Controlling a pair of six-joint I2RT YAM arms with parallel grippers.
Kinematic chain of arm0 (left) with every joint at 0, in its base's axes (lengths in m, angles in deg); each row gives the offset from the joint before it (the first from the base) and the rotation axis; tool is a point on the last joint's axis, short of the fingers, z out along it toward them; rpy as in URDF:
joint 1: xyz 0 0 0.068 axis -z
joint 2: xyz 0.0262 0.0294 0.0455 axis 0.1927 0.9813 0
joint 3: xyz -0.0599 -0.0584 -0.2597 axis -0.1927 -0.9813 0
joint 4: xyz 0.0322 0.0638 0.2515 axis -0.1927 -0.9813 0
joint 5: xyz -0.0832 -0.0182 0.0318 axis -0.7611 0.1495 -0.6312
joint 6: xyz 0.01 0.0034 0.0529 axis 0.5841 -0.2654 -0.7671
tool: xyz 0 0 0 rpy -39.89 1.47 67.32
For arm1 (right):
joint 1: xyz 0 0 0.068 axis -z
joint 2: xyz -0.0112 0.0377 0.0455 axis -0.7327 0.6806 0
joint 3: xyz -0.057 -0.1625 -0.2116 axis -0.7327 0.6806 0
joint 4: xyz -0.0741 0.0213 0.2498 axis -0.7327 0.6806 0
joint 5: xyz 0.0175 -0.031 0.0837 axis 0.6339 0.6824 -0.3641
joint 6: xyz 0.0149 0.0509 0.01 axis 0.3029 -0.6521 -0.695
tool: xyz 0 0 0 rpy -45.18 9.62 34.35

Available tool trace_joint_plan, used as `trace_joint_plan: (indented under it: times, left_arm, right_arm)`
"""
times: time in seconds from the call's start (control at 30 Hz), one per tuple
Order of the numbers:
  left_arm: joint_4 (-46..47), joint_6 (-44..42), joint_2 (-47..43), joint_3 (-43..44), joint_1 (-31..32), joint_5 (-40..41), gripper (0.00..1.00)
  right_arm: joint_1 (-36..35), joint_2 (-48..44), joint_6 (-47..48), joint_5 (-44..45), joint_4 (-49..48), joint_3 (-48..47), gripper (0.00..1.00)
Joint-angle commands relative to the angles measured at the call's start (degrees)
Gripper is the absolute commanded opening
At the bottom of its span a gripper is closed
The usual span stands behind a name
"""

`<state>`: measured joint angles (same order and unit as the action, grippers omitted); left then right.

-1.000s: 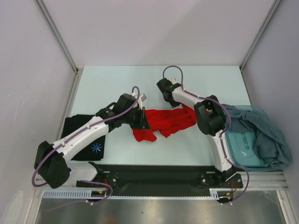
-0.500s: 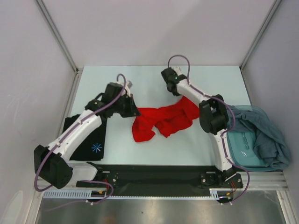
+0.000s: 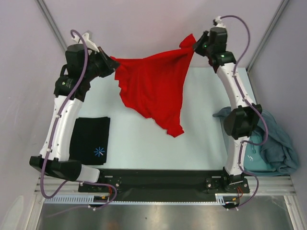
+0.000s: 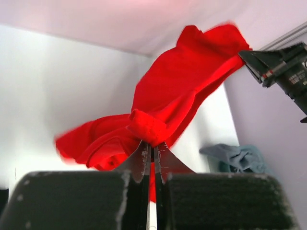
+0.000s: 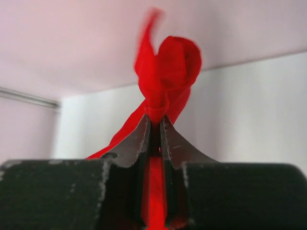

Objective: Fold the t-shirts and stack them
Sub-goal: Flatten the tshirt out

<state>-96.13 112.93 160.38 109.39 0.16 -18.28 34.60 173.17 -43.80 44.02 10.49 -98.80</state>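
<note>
My right gripper moves down and back over the bare table (image 3: 200, 117) beside the teal bin next to release the red t-shirt's corner, as the red t-shirt (image 3: 153, 86) hangs stretched out.
The red t-shirt (image 3: 153, 86) hangs stretched in the air between both arms, its lower tip drooping toward the table. My left gripper (image 3: 111, 61) is shut on its left corner, where red cloth bunches at the fingertips (image 4: 151, 146). My right gripper (image 3: 193, 44) is shut on its right corner, and a knot of red cloth (image 5: 165, 72) sticks out past the jaws (image 5: 154, 120). A folded black t-shirt (image 3: 91, 140) with a blue-white starburst lies flat at the left. Teal-grey t-shirts (image 3: 273, 139) are heaped at the right edge, also seen from the left wrist (image 4: 235, 157).
The teal-grey heap sits over a teal bin (image 3: 249, 155) at the right. White walls with metal posts (image 3: 57, 33) close in the pale table (image 3: 206, 143). A black base rail (image 3: 158, 179) runs along the near edge.
Both arms have risen high and spread apart, lifting the red t-shirt off the table and pulling it taut. The right gripper closed on its corner during this.
</note>
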Motion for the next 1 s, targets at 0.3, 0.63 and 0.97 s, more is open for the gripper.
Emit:
trace_joint_plan:
  times: [0.3,0.63,0.97]
  left_arm:
    - [1.39,-4.66,-17.71,-18.86,5.07,-1.29,0.0]
    - [-10.73,3.07,-32.41,-50.88,18.61,5.12,0.0]
    - [-16.01,4.4,-37.24,-52.93,19.14,2.3,0.62]
  right_arm:
    - [11.19,-31.98,-11.67,-33.66,-27.52,57.65,0.12]
    - [3.47,-48.43,-5.17,-37.0,-5.33,85.4,0.17]
    - [7.5,-58.46,-0.15,-32.0,18.27,87.37,0.66]
